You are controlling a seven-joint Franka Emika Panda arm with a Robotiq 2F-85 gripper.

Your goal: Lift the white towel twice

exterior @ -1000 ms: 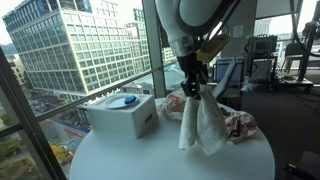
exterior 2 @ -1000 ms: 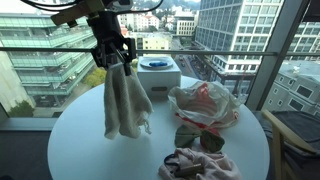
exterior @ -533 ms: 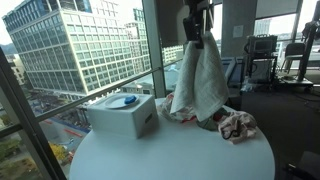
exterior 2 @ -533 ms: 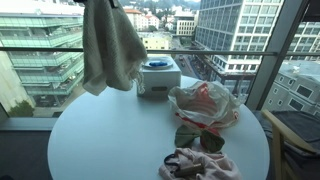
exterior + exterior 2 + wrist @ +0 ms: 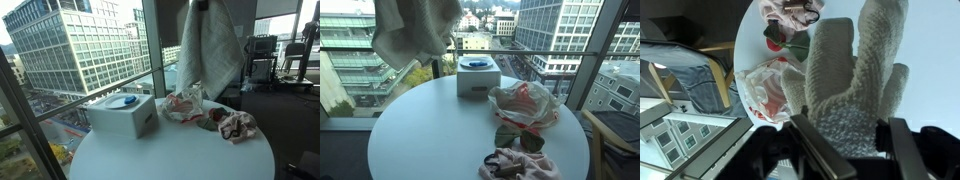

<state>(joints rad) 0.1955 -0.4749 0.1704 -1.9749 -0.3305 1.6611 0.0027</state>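
Observation:
My gripper lowers to the bare tabletop clear of the white box next and releases the towel's top there, since that open place lies below my gripper.
The white towel hangs high above the round white table, its lower edge well clear of the tabletop. It also shows in an exterior view near the top left. My gripper is shut on the towel's top, and the towel drapes down from the jaws in the wrist view. In both exterior views the gripper itself is out of frame above the towel.
A white box with a plate and a small blue object on top stands on the table. A clear plastic bag with red contents lies beside it. A crumpled patterned cloth sits near the table's edge. Windows surround the table.
The gripper has risen steadily with the towel. A second ago the towel's lower edge was at the tabletop; now it hangs far above it, near the top of both exterior views.

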